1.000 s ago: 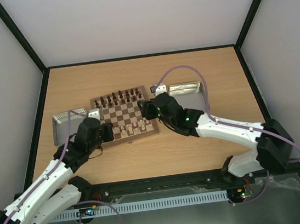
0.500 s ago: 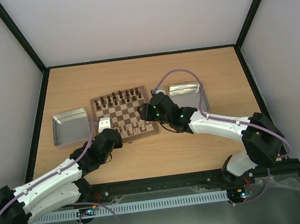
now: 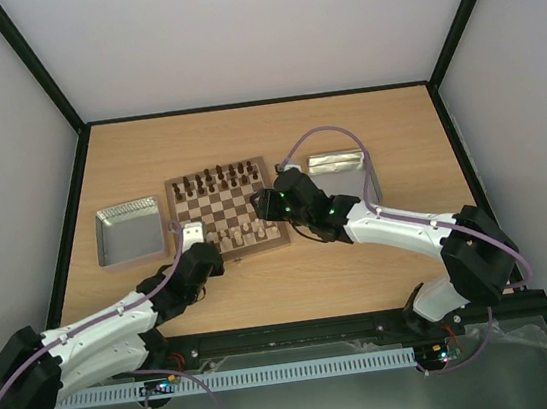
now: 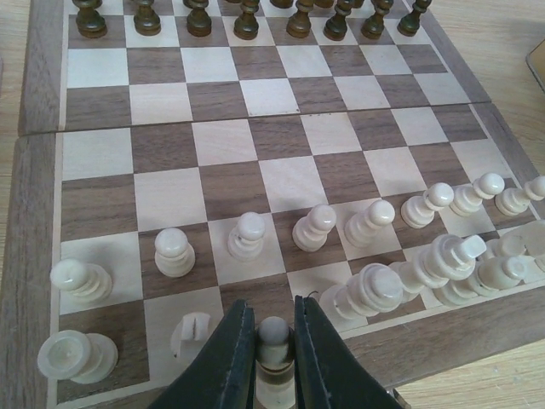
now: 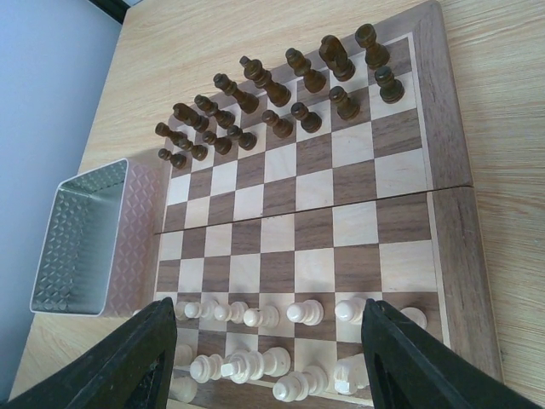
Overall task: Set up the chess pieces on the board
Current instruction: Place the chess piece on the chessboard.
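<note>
The left gripper moves the round-headed cream piece outward next, sets it onto the dark near-row square (image 4: 257, 295) and releases it, since that square still stands empty.
The board (image 3: 225, 207) lies mid-table, with cream chess pieces (image 3: 247, 233) in its two near rows. My left gripper (image 3: 208, 245) is at the board's near edge, shut on a round-headed cream piece (image 4: 274, 334) over a dark near-row square. I cannot tell whether the piece touches the board (image 4: 281, 183). A row of cream pawns (image 4: 247, 239) stands just beyond it. My right gripper (image 3: 270, 205) hovers open above the board's right side. In the right wrist view its fingers (image 5: 128, 358) straddle the cream pieces (image 5: 298, 311) with nothing held.
Dark brown pieces (image 3: 215, 180) fill the board's far rows. A metal tin (image 3: 128, 232) lies left of the board and another tin (image 3: 342, 170) lies to its right, behind my right arm. Black frame posts border the table.
My left gripper has carried the cream piece from the board's left edge, next to the left tin, to the near row. My right arm has barely moved and stayed open.
</note>
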Robot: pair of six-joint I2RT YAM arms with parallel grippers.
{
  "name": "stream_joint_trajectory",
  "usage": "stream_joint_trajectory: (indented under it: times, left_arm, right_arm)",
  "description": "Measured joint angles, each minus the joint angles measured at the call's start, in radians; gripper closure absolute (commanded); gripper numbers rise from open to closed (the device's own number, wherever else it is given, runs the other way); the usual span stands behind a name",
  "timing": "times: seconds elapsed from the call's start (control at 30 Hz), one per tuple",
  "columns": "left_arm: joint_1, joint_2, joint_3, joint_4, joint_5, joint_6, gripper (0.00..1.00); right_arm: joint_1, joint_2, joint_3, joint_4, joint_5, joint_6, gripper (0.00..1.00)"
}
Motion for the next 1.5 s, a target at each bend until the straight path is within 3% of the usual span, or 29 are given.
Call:
stream_joint_trajectory:
  times: [0.57, 1.17, 1.5]
  left_arm:
    - [0.025, 0.165, -0.007, 0.156, -0.046, 0.056, 0.93]
    - [0.038, 0.197, 0.005, 0.174, -0.045, 0.088, 0.73]
    - [0.039, 0.129, 0.040, 0.113, -0.035, 0.086, 0.64]
  right_arm:
    - [0.000, 0.000, 0.000, 0.000, -0.002, -0.001, 0.41]
    - [0.000, 0.000, 0.000, 0.000, -0.001, -0.008, 0.41]
    - [-0.002, -0.011, 0.000, 0.000, -0.001, -0.008, 0.41]
